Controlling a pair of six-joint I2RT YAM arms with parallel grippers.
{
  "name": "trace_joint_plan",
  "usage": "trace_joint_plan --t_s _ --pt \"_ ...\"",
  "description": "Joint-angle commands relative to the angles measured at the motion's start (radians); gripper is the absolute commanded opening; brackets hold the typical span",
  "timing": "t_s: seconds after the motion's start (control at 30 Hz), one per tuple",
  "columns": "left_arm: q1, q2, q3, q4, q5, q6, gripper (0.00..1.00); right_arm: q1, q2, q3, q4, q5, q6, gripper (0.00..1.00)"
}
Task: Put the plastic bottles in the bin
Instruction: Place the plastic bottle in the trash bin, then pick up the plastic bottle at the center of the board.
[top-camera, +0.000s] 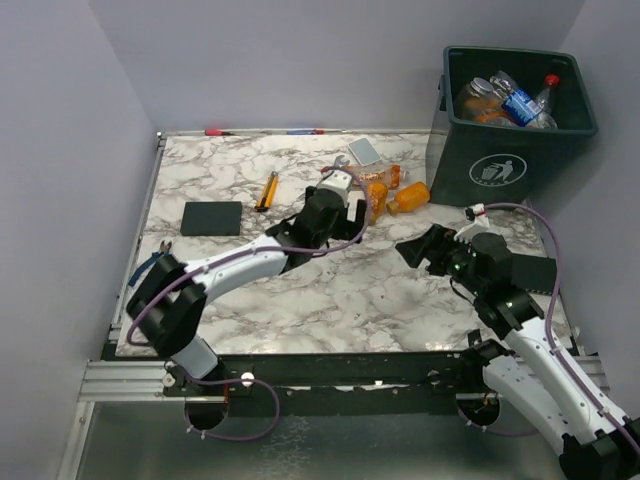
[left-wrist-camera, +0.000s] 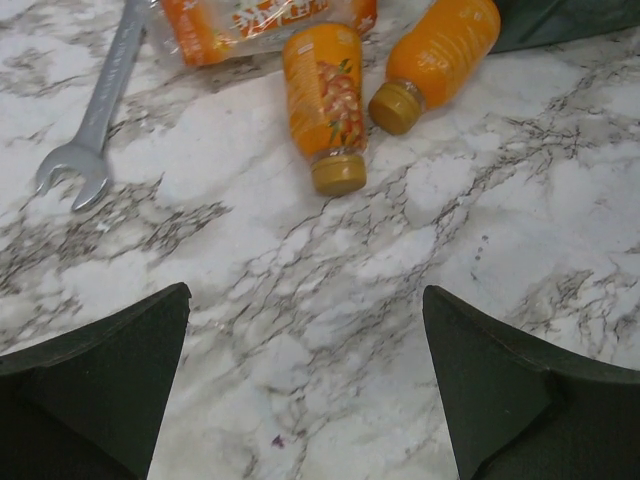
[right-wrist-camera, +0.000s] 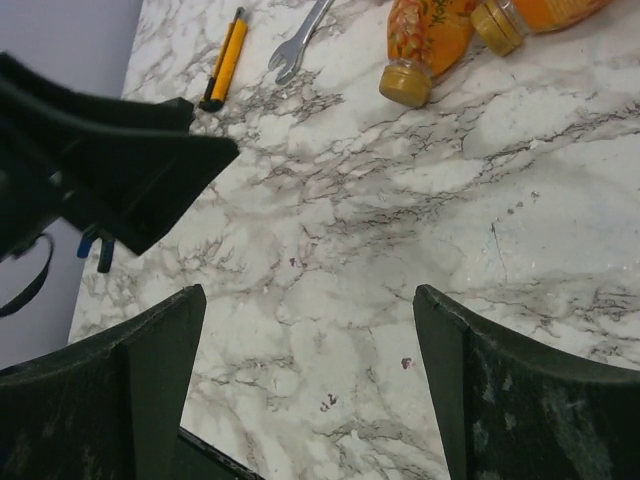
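The labelled bottle's end with the cap faces my fingertips, so my left gripper will next move outward and down, toward the right in the top view, onto the labelled bottle's shoulder (top-camera: 375, 211) (left-wrist-camera: 337, 134).
Two orange plastic bottles lie on the marble table just left of the bin (top-camera: 470, 172), both with a printed label (top-camera: 377, 198) (left-wrist-camera: 322, 100) (right-wrist-camera: 425, 38), and a clear plastic bottle (top-camera: 409, 196) (left-wrist-camera: 440, 55) (right-wrist-camera: 530, 12) with an orange label lies behind them (top-camera: 386, 176) (left-wrist-camera: 250, 20). Several more bottles (top-camera: 505, 100) lie inside the dark green bin. My left gripper (top-camera: 348, 214) (left-wrist-camera: 305, 292) is open and empty, a short way in front of the left orange plastic bottle. Further to the right my right gripper (top-camera: 414, 248) (right-wrist-camera: 308, 295) is open over bare marble, holding nothing.
A silver wrench (left-wrist-camera: 98, 115) (right-wrist-camera: 300, 40) lies left of the bottles. A yellow-handled tool (top-camera: 267, 190) (right-wrist-camera: 225, 60) and a black block (top-camera: 212, 218) lie further left. A grey card (top-camera: 364, 150) sits behind the bottles. Pliers (top-camera: 150, 260) rest at the left edge.
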Motion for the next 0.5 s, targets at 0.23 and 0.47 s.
trace_joint_plan --t_s 0.23,0.47 --pt "0.056 0.475 0.446 -0.144 0.170 0.027 0.99 0.009 -0.243 -0.128 -0.133 -0.013 0.071 0.89" --pt "0.071 0.637 0.631 -0.162 0.175 0.034 0.99 0.009 -0.308 -0.134 -0.198 -0.016 0.072 0.90"
